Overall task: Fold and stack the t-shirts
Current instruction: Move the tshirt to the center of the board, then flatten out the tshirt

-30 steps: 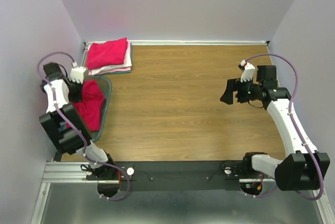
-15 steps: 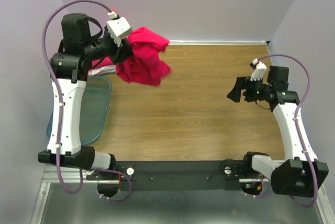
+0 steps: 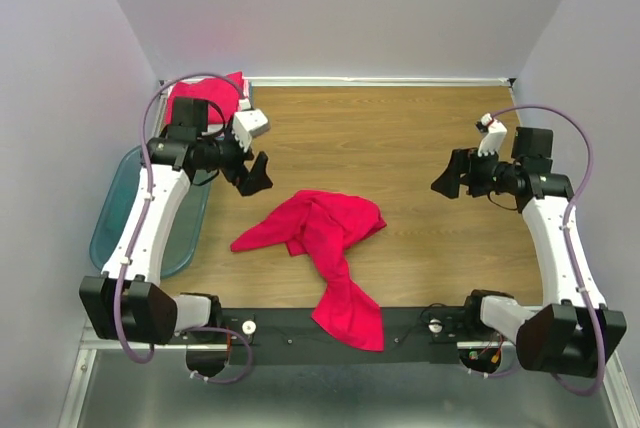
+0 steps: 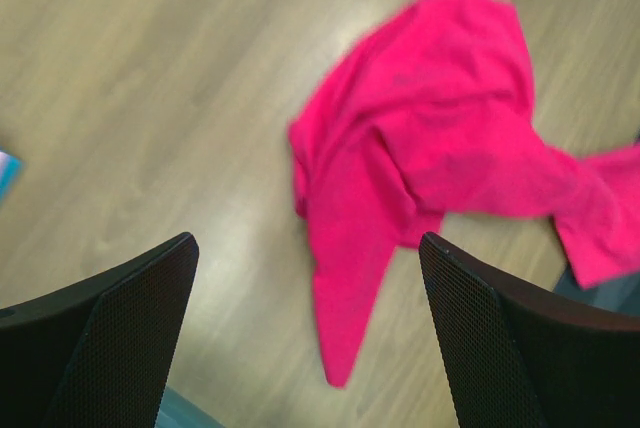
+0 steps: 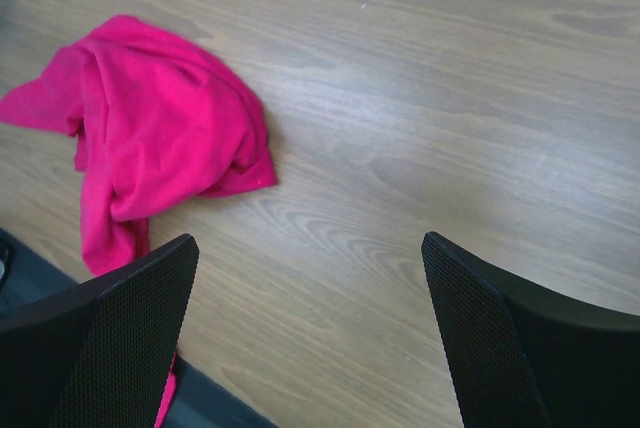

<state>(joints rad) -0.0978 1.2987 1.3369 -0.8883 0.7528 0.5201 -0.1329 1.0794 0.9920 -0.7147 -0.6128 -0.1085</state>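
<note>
The red-pink t-shirt's tapering end lies below my left gripper, nearer my base, so it will move down and back onto that end next.
A bright red-pink t-shirt (image 3: 322, 233) lies crumpled and unfolded on the wooden table, one end hanging over the near edge onto the black rail. It also shows in the left wrist view (image 4: 430, 148) and the right wrist view (image 5: 150, 128). My left gripper (image 3: 256, 174) hovers open above and to the left of it, nothing between its fingers (image 4: 130, 318). My right gripper (image 3: 450, 176) is open over bare wood on the right, well apart from the shirt. A stack of folded t-shirts (image 3: 205, 96), red on top, sits at the back left corner, partly hidden by the left arm.
A translucent teal plastic bin (image 3: 110, 233) stands along the left edge of the table, beside the left arm. Walls close in the table at the back and both sides. The black base rail (image 3: 300, 333) runs along the near edge.
The left arm lifted the red t-shirt out of the bin, swung it right over the table and let go; the shirt now lies on the wood. The right arm barely moved.
</note>
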